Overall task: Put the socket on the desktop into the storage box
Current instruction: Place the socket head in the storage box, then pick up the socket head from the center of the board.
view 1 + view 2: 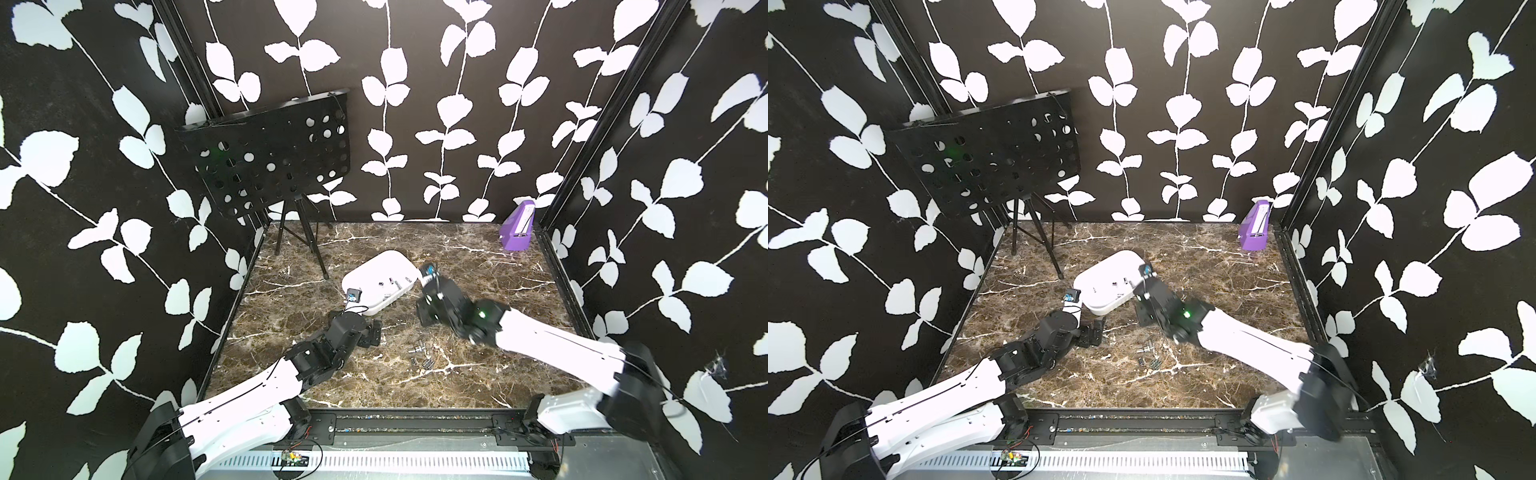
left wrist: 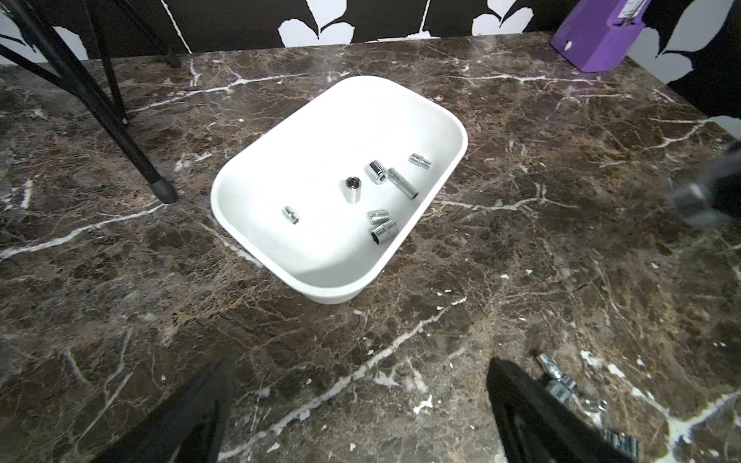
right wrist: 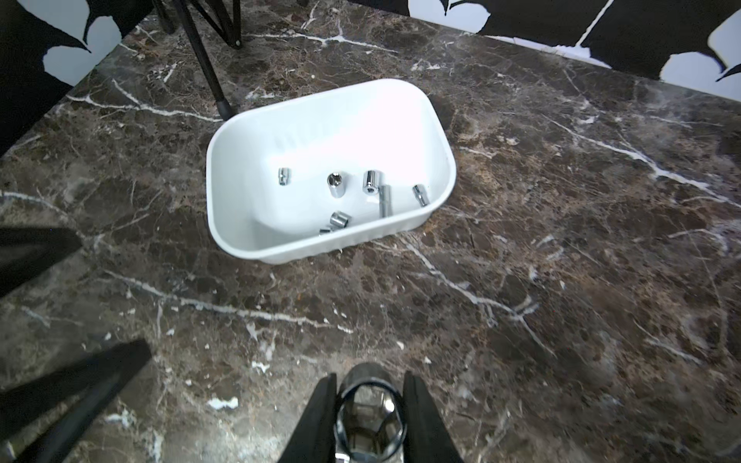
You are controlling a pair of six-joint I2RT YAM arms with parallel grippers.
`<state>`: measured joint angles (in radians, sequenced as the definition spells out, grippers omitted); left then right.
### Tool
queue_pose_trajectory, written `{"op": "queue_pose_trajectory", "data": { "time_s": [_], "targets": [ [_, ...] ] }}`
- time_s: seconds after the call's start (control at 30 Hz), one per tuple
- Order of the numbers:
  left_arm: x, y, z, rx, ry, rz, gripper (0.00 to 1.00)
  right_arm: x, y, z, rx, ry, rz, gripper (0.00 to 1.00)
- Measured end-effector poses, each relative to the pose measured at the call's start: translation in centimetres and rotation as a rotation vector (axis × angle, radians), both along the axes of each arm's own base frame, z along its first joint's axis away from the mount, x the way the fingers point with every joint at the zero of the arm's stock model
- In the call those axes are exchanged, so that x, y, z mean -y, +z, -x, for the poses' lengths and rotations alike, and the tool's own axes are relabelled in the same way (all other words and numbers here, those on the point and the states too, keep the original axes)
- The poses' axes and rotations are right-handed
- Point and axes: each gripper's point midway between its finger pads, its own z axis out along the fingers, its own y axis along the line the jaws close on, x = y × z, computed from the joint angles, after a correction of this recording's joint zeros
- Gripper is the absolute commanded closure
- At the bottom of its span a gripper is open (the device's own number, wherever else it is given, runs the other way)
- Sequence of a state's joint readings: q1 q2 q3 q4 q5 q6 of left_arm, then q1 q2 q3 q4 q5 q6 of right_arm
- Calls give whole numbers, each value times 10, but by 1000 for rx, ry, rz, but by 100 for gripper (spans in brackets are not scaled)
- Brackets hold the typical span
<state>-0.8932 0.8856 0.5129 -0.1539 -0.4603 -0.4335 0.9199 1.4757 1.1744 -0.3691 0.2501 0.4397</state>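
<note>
The box's bottom amid the sockets lies below and outward. So the large socket goes outward over the box's near rim next, and my right gripper lowers and releases it.
The white storage box (image 1: 374, 270) (image 1: 1104, 270) lies mid-desktop and holds several chrome sockets (image 2: 377, 172) (image 3: 371, 182). In the right wrist view my right gripper (image 3: 371, 405) is shut on a large chrome socket (image 3: 371, 417), its hex mouth facing the camera. It hovers over the marble desktop (image 1: 478, 266) just right of the box's near end (image 1: 424, 313) (image 1: 1142, 316). My left gripper (image 2: 361, 405) (image 1: 371, 332) is open with bare marble between its fingers, in front of the box. Several loose sockets (image 1: 420, 354) (image 1: 1148, 355) (image 2: 559, 383) lie on the desktop between the arms.
A small purple box (image 1: 517, 230) (image 1: 1255, 232) stands upright at the back right corner. At the back left is a black perforated panel on a tripod (image 1: 274, 158), one leg (image 1: 316, 253) ending close to the storage box. Black frame rails edge the desktop.
</note>
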Motion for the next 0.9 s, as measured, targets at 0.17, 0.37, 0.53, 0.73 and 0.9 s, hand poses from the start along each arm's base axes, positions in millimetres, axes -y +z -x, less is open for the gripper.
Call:
{"op": "queue_pose_trajectory", "data": {
  "time_s": [0.17,0.37,0.53,0.73,0.9],
  "targets": [
    [-5,0,-1,8,22,-6,1,-54,-16,-62,-47,15,6,85],
    [-7,-6,-4,-13,36,-7,1,-95,-68,-118,-139,23,16,84],
    [-12,-13,-8,-47,48,23,1,-103,-101,-138,-193,13,64,81],
    [-15,-21,-8,-81,46,54,1,-100,-114,-134,-232,19,98,65],
    [-10,-20,-5,-87,21,73,1,-101,-107,-134,-225,27,93,54]
  ]
}}
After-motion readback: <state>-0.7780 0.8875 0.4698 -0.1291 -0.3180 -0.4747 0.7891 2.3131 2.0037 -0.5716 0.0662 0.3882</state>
